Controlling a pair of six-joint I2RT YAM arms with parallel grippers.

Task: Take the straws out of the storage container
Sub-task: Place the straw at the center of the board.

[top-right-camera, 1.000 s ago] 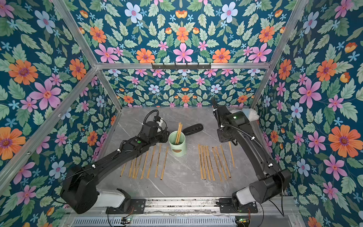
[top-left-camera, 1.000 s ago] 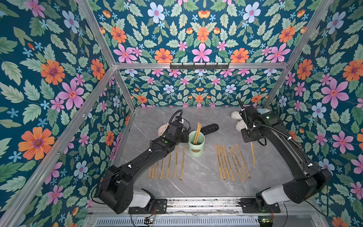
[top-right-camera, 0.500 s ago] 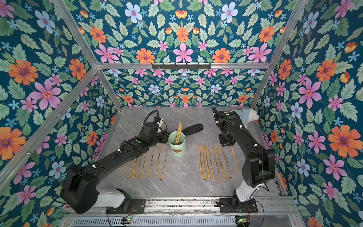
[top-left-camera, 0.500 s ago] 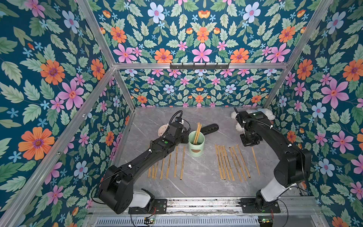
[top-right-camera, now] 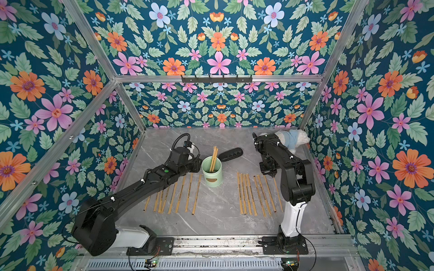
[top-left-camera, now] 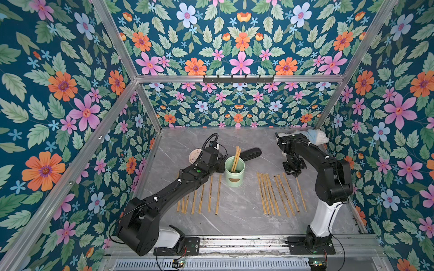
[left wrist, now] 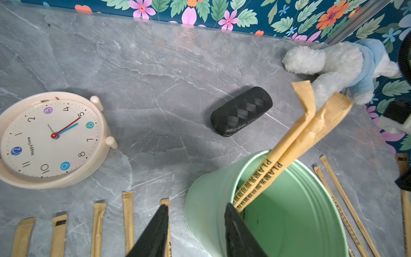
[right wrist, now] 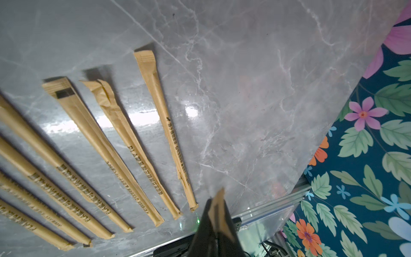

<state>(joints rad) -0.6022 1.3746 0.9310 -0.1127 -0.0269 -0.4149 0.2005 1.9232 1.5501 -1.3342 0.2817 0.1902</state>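
The tabletop (top-left-camera: 296,182) (right wrist: 210,136) beside the last straw in the row is empty. I need to lower my right gripper next until the far end of the straw meets that bare part, and release the straw.
The mint-green storage container (top-left-camera: 234,174) (top-right-camera: 212,173) stands upright mid-table with two straws (top-left-camera: 236,157) (left wrist: 311,129) leaning in it. My left gripper (left wrist: 195,207) is open astride its rim (left wrist: 211,207), one finger inside and one outside. Several straws lie in a row (top-left-camera: 202,197) left of the container, and several more lie to its right (top-left-camera: 272,194) (right wrist: 106,151). My right gripper (top-left-camera: 296,174) (right wrist: 210,207) is shut on the far end of one straw (top-left-camera: 301,194) (right wrist: 220,195), which runs low over the table just right of that row.
A cream round clock (top-left-camera: 195,156) (left wrist: 51,138) lies behind my left wrist. A black case (top-left-camera: 252,152) (left wrist: 241,111) sits behind the container. A white and blue plush toy (top-left-camera: 312,137) fills the back right corner. The right wall is close to the held straw.
My right arm has swung its elbow inward over the table and brought the gripper with its straw forward and lower beside the right row. The left arm has not moved.
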